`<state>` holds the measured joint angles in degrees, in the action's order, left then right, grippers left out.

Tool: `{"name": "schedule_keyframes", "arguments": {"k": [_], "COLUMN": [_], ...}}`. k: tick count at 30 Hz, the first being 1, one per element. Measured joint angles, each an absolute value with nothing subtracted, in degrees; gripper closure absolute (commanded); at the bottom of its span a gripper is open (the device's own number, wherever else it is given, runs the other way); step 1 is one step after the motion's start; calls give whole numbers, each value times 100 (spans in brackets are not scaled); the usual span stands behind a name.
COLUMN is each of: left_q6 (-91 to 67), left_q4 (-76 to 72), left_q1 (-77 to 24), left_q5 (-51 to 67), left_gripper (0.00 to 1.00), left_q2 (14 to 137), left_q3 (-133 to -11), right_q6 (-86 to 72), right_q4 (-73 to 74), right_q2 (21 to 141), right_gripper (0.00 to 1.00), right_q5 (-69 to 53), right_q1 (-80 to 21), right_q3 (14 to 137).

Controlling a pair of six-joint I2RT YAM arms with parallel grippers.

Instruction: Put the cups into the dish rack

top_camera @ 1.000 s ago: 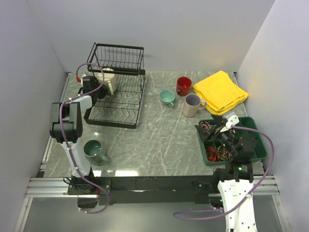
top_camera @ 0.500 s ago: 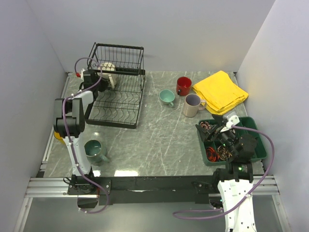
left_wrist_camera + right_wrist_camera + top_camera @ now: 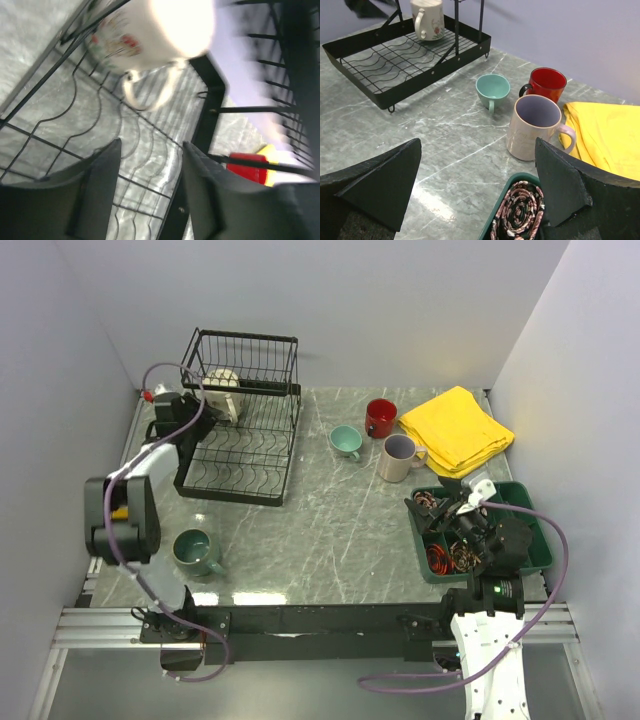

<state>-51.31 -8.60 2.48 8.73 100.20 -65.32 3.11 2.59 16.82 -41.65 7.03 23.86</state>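
My right gripper should move outward to the beige mug next and tilt its fingers down onto the mug's rim (image 3: 412, 442) (image 3: 559, 109) beside the yellow cloth, because one finger fits into the mug's opening.
The black wire dish rack (image 3: 240, 455) stands at the back left. The cream mug (image 3: 222, 388) rests in its far end; it also shows in the left wrist view (image 3: 150, 30). My left gripper (image 3: 185, 418) (image 3: 150, 185) is open and empty, just left of the mug over the rack's edge. The grey-green mug (image 3: 195, 550) stands near the front left. The teal cup (image 3: 346, 441), red mug (image 3: 380, 417) and beige mug (image 3: 398, 457) stand mid-table. My right gripper (image 3: 440, 508) (image 3: 475, 190) is open and empty over the green tray (image 3: 535, 540).
A folded yellow cloth (image 3: 455, 430) lies at the back right. The green tray holds rolled items. A small yellow patch (image 3: 119, 512) shows behind the left arm. Walls close in the left, back and right sides.
My left gripper carried the cream mug to the rack's far end, let it go and drew back to the left. The right arm has not moved.
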Motion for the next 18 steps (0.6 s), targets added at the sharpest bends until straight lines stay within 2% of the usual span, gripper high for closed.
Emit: {"name": "schedule_keyframes", "arguments": {"k": [1,4,5,11,14,18], "left_q6": [-5022,-4654,-4495,-3653,-3245,-2906], "left_q4": [-801,-565,-473,154,427,722], "left_q1": [257,290,292,283,250,233], "left_q5": [880,921,943,1424,1699,2062], "left_gripper": [37,20,4,4,4,4], "left_q2": [9830,9102,8790,6779,5896,4860], "left_q3": [-6497,-6372,-6296,-5669,-5336,-4633], "right_q6": [331,386,405,582,725,1129], "right_q4": [261,294,322,919,1500,2596], "right_q2": [1678,1673,1675,2165,2974,4370], "right_gripper": [0,0,0,0,0,0], "right_q5": [-4169,-4169,-4167,-4230,-4372,-4624], "right_q1": [705,720,729,742,744,751], "right_q3": [2386,2386,2388,2825,3605,5223]}}
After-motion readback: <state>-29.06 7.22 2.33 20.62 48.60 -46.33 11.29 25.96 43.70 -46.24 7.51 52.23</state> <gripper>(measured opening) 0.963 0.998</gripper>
